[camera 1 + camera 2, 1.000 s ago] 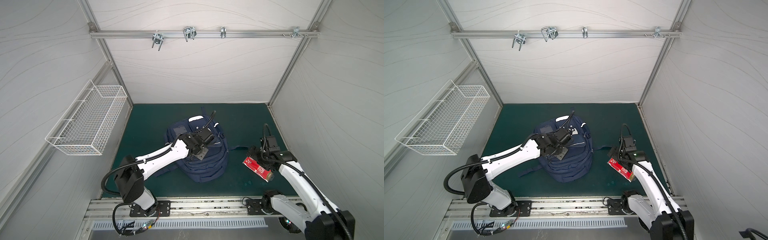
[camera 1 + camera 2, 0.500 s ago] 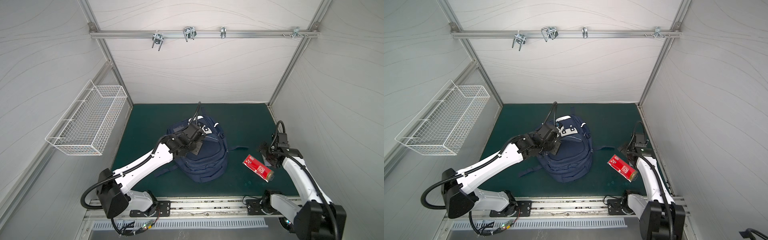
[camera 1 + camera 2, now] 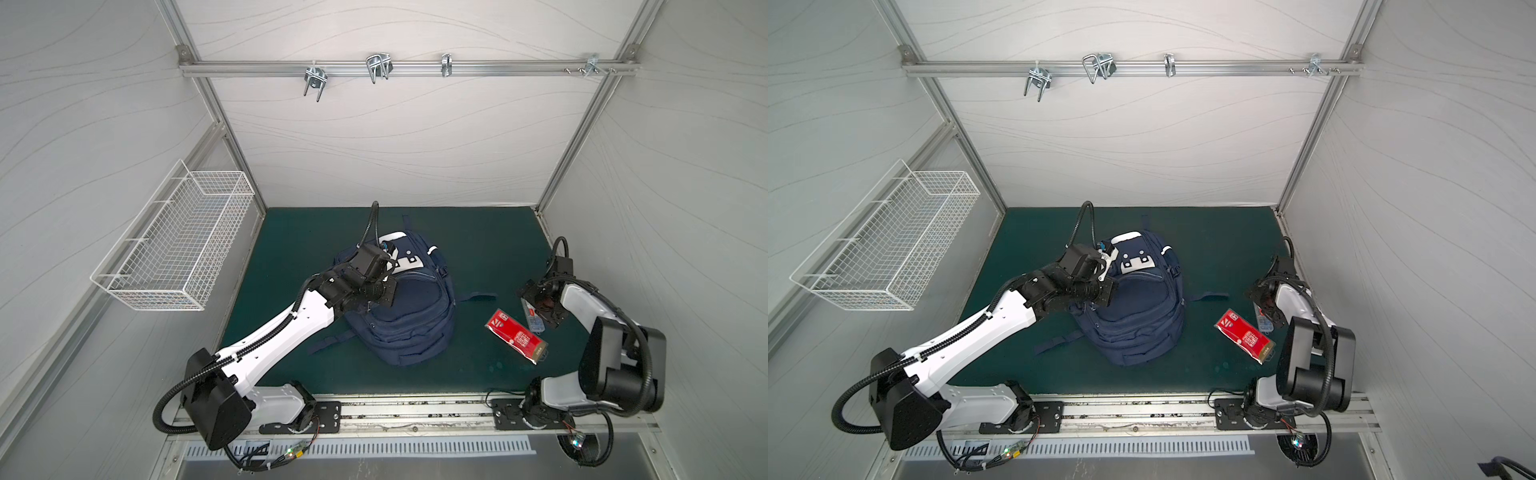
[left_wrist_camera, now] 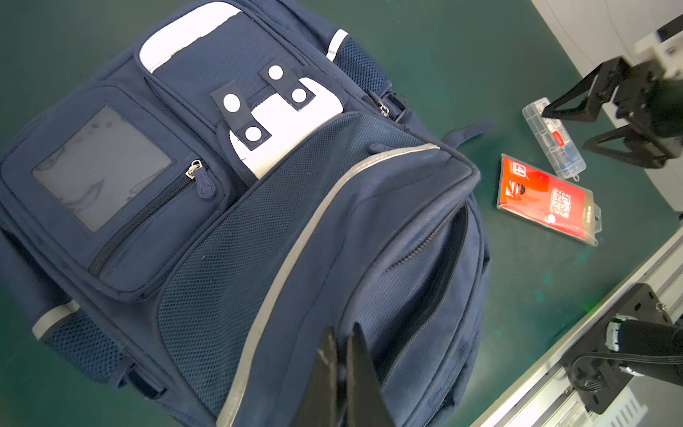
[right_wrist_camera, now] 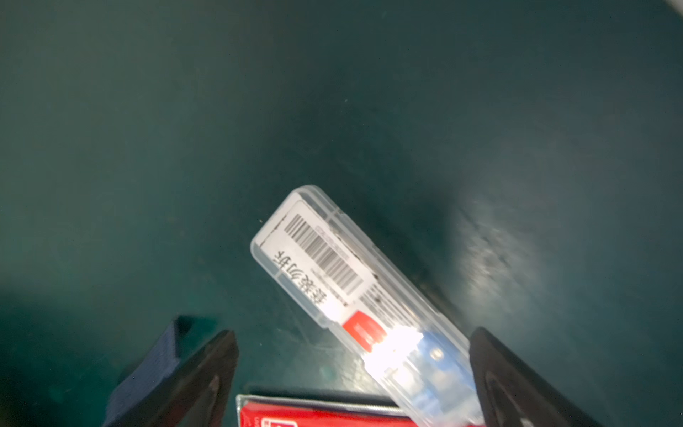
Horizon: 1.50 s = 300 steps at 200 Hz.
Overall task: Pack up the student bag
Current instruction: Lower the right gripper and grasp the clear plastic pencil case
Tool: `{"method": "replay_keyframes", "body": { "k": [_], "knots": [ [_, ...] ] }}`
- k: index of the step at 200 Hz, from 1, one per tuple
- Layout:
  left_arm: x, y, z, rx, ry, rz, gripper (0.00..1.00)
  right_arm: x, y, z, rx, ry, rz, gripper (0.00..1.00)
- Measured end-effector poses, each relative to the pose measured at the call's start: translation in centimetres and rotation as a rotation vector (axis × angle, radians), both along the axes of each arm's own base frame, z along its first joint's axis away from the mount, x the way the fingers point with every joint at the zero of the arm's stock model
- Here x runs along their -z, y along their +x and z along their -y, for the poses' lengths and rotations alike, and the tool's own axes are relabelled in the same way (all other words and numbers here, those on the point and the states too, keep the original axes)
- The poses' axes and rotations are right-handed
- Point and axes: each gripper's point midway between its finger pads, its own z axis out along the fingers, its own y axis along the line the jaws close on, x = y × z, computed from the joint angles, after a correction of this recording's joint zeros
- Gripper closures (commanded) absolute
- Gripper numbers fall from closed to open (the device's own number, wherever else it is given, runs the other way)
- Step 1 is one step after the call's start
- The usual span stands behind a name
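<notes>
I will next move my right gripper outward and down onto the clear plastic case, because its wide open fingers are not yet on either side of the long sides and one is still over the near end.
The student bag [image 3: 409, 320] [image 3: 1138, 320] lies front-up in the middle of the green mat, navy with white patches; the left wrist view shows its pockets and a partly open zipper [image 4: 258, 222]. My left gripper [image 3: 388, 296] [image 3: 1105, 296] [image 4: 343, 332] hovers over the bag's left part, its fingers pressed together; whether a zipper pull is pinched I cannot tell. My right gripper [image 3: 540, 307] [image 3: 1266, 303] [image 5: 353, 332] stands wide open just over a clear plastic case [image 3: 533, 322] [image 5: 332, 266] lying on the mat, with one finger still over its near end.
A red flat package [image 3: 515, 340] [image 3: 1245, 336] [image 4: 547, 203] lies between bag and clear case. A bag strap [image 5: 148, 380] ends near the right gripper. A white wire basket [image 3: 178, 245] hangs on the left wall. Hooks [image 3: 376, 70] line the back rail.
The right gripper has moved right, off the red package, and now hangs over the clear case. The left arm has swung left, its shut gripper shifting slightly across the bag.
</notes>
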Motion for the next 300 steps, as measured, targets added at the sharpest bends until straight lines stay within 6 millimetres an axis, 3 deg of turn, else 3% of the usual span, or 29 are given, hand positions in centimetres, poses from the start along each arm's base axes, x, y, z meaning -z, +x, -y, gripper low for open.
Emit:
{"method": "replay_keyframes", "body": {
  "k": [33,77,115,144,188,229,261,300],
  "knots": [
    [0.1,0.1,-0.1,-0.006,-0.018,-0.015,1.00,0.7,0.9,-2.8,-0.087,0.095,0.018,0.08],
    [0.3,0.2,-0.2,-0.013,-0.033,-0.028,1.00,0.8,1.2,-6.3,-0.203,0.081,-0.012,0.19],
    [0.3,0.2,-0.2,-0.014,-0.041,-0.033,1.00,2.0,1.6,-5.2,-0.178,0.026,-0.101,0.29],
    [0.5,0.1,-0.2,-0.011,-0.043,-0.038,1.00,1.9,2.2,-4.9,-0.157,0.013,-0.116,0.15],
    [0.4,0.1,-0.1,-0.009,-0.047,-0.036,1.00,1.9,2.6,-3.7,-0.091,-0.017,-0.150,0.14],
    [0.4,0.1,-0.1,-0.007,-0.051,-0.039,1.00,2.2,4.1,-3.2,-0.070,-0.035,-0.191,0.30],
    [0.4,0.1,-0.1,-0.006,-0.058,-0.044,1.00,2.3,3.8,-3.0,-0.069,-0.053,-0.207,0.41],
    [0.4,0.1,-0.1,-0.004,-0.063,-0.048,1.00,2.4,3.3,-2.8,-0.073,-0.069,-0.213,0.64]
  ]
}}
